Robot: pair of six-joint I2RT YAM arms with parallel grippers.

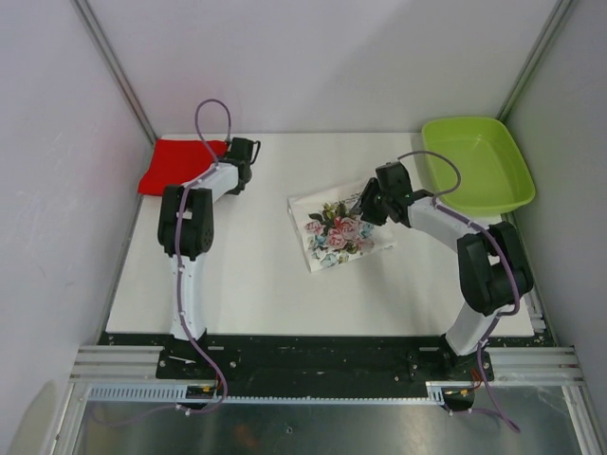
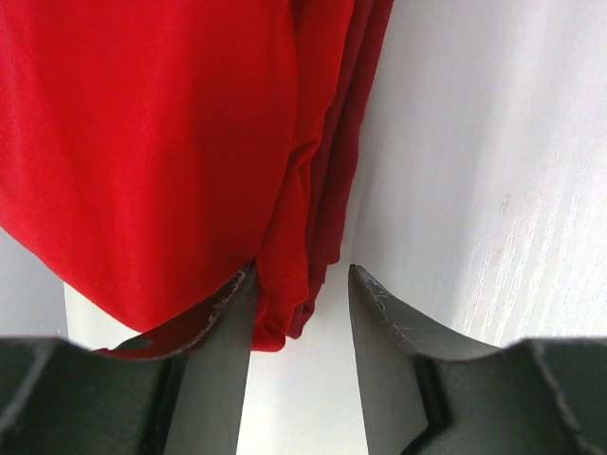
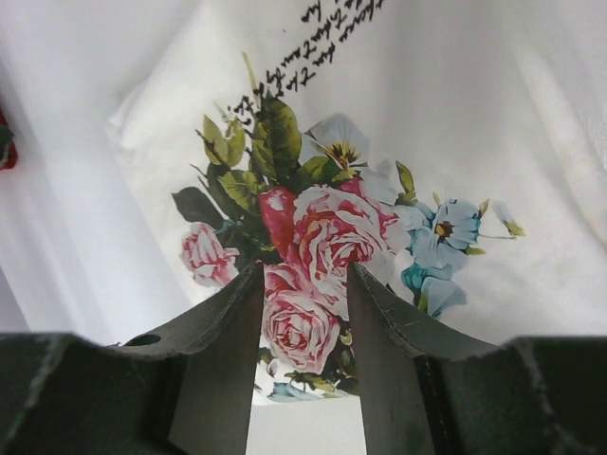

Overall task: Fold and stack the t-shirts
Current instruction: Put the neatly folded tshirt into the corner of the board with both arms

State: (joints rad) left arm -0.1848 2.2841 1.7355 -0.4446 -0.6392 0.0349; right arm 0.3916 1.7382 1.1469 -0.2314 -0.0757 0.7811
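The red t-shirt's layered near corner [image 2: 292, 289] already lies between my left gripper's open fingers, so the gripper stays in place and closes across the layers next.
The red t-shirt [image 1: 178, 166] lies folded at the far left of the table. In the left wrist view its layered right edge [image 2: 313, 190] runs down to the tips of my left gripper [image 2: 302, 275]. That gripper [image 1: 245, 154] is open, with the cloth's corner beside its left finger, between the jaws. The white t-shirt [image 1: 337, 227] with the rose print lies folded mid-table. My right gripper [image 1: 366, 205] hovers over its far right part. In the right wrist view the gripper [image 3: 303, 270] is open above the printed roses [image 3: 322, 237], holding nothing.
A lime-green plastic tray [image 1: 479, 180] stands at the far right corner. White walls close in the table [image 1: 247, 284] at the back and on both sides. A purple cable [image 1: 211, 118] loops over the left arm.
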